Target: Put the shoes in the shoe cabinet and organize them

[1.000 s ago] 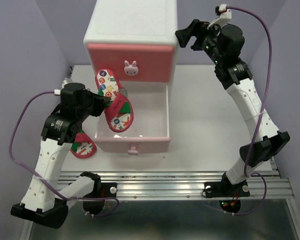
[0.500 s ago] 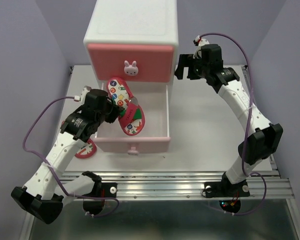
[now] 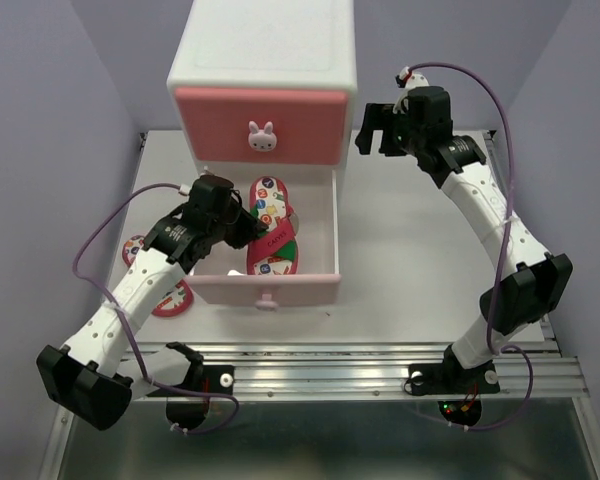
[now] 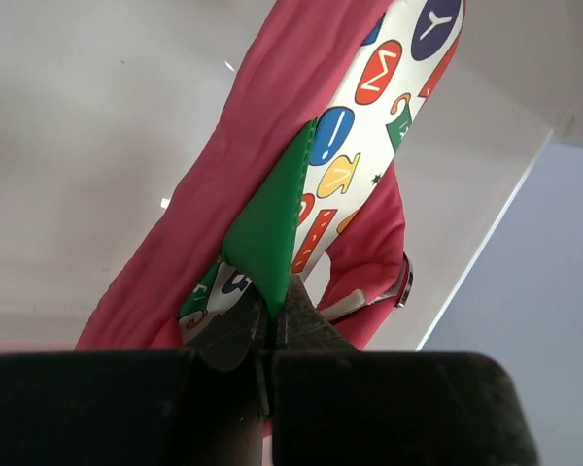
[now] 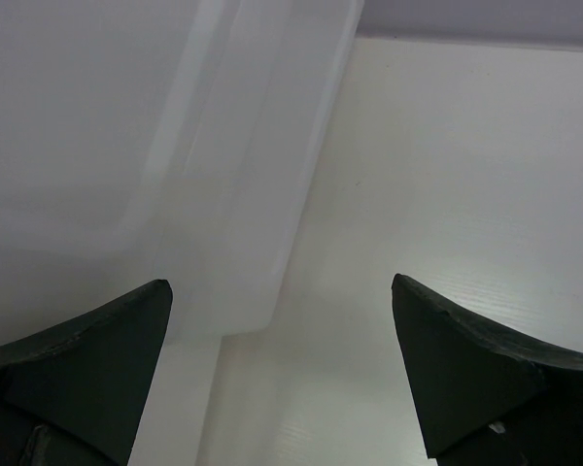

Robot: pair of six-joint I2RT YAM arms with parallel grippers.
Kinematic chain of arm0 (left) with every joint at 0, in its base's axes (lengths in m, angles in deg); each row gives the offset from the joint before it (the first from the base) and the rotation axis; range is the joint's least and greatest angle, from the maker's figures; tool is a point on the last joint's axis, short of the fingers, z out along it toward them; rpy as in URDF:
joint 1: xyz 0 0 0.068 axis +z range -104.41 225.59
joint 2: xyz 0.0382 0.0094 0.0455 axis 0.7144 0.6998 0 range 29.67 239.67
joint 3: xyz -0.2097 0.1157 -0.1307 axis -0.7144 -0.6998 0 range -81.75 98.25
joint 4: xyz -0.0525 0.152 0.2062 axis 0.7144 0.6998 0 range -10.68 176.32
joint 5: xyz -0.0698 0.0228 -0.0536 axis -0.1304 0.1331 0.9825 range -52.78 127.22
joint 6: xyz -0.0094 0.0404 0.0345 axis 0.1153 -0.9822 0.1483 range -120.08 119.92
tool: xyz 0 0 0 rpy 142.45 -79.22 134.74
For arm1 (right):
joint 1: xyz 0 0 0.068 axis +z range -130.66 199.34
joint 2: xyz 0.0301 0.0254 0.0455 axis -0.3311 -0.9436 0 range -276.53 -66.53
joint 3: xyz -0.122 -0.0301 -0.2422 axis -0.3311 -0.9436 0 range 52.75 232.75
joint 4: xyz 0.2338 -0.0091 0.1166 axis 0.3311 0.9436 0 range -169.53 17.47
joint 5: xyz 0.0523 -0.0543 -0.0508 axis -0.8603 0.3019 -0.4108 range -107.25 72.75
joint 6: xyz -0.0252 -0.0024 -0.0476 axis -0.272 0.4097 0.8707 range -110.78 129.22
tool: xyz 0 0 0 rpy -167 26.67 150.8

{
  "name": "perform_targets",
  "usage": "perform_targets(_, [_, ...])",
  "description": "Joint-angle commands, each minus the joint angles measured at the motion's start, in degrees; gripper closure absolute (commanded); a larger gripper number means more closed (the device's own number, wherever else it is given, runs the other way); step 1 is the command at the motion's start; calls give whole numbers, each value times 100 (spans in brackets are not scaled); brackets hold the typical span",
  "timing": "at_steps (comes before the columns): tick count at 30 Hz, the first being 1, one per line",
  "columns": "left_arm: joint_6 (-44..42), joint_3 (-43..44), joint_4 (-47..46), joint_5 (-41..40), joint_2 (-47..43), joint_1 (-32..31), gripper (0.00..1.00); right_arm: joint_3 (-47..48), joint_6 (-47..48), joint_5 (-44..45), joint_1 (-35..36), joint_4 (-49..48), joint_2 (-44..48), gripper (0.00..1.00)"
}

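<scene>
The drawer's bare bottom strip (image 3: pixel 316 228) lies below on the right in the top view, so my left gripper will lower to that side next and release the strap.
The shoe cabinet (image 3: pixel 265 60) is white, with its darker pink upper drawer (image 3: pixel 300 125) closed and its paler lower drawer (image 3: pixel 310 225) pulled out. My left gripper (image 3: pixel 248 230) is shut on the green strap of a red sandal (image 3: pixel 272 222), which hangs tilted inside the open drawer. In the left wrist view the gripper (image 4: pixel 272 313) pinches that strap (image 4: pixel 272 223) and the printed insole (image 4: pixel 369 116) points away. A second red sandal (image 3: pixel 168 298) lies on the table left of the drawer, partly under my left arm. My right gripper (image 3: pixel 377 130) is open and empty beside the cabinet's right wall (image 5: pixel 126 146).
The drawer's pale pink front with its plain knob (image 3: pixel 267 299) faces the arm bases. A lilac wall (image 3: pixel 40 120) encloses the table on the left, back and right. The white tabletop (image 3: pixel 420 260) stretches right of the cabinet.
My left arm carried the sandal rightward and down into the open lower drawer. My right gripper dropped from above the cabinet's corner to beside its right wall, still open.
</scene>
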Motion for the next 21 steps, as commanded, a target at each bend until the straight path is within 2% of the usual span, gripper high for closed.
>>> perform_targets(1, [-237,11,-696,226,21,-123,100,-68,-87,357,45,-267,331,0])
perform_targets(6, [-237,46,-1450,147,486,-211,100,-69,-43,374,45,-268,401,0])
perform_targets(12, [8,187,-1847,-72,1014,-676,100,-112,106,524,45,-268,498,0])
perform_targets(17, [316,73,-2049,-424,1243,-800,100,-183,133,550,45,-268,542,0])
perform_targets(21, [238,20,-2322,-451,1409,-836,100,-270,168,577,45,-268,560,0])
